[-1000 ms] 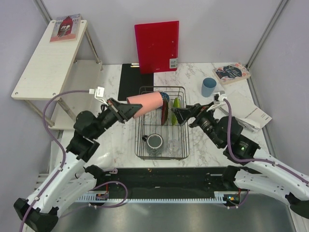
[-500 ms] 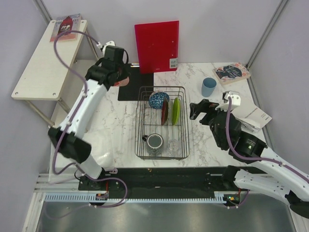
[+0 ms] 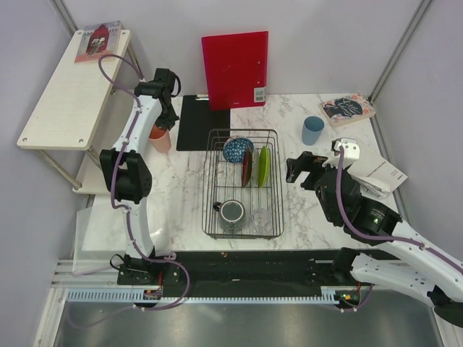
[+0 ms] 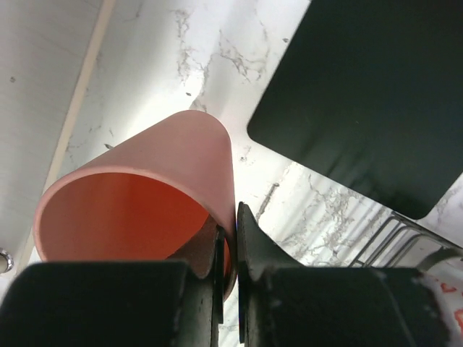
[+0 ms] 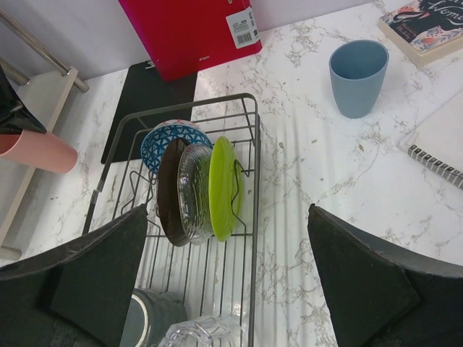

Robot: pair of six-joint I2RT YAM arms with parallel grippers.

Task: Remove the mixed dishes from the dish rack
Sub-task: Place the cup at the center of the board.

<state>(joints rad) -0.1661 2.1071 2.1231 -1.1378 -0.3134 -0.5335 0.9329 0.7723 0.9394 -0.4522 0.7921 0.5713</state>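
Note:
I need to lower the pink cup straight down next with my left gripper and release its rim, since the bare marble (image 3: 167, 154) (image 4: 230, 119) beside the black mat is just below that gripper.
My left gripper (image 3: 160, 129) is shut on the rim of the pink cup (image 4: 145, 188), one finger inside and one outside. The cup (image 3: 160, 140) is at the far left, beside the black mat; whether it touches the marble I cannot tell. The dish rack (image 3: 205, 181) holds a blue patterned bowl (image 3: 237, 149), a dark red plate (image 5: 168, 191), a clear glass plate (image 5: 194, 191), a lime-green dish (image 5: 224, 181), a dark grey mug (image 3: 231, 212) and a clear glass (image 3: 259, 215). A light blue cup (image 3: 312, 130) stands on the table right of the rack. My right gripper (image 3: 300, 168) hangs open and empty just right of the rack.
A black mat (image 3: 199, 123) lies behind the rack, with a red board (image 3: 234, 69) leaning on the back wall. A book (image 3: 347, 108) and a spiral notebook (image 3: 380, 173) lie at the right. A wooden shelf unit (image 3: 72, 87) stands along the left edge.
The left arm has carried the pink cup from above the rack to the far left, beside the mat, and lowered it. The right gripper has drawn back to the right of the rack.

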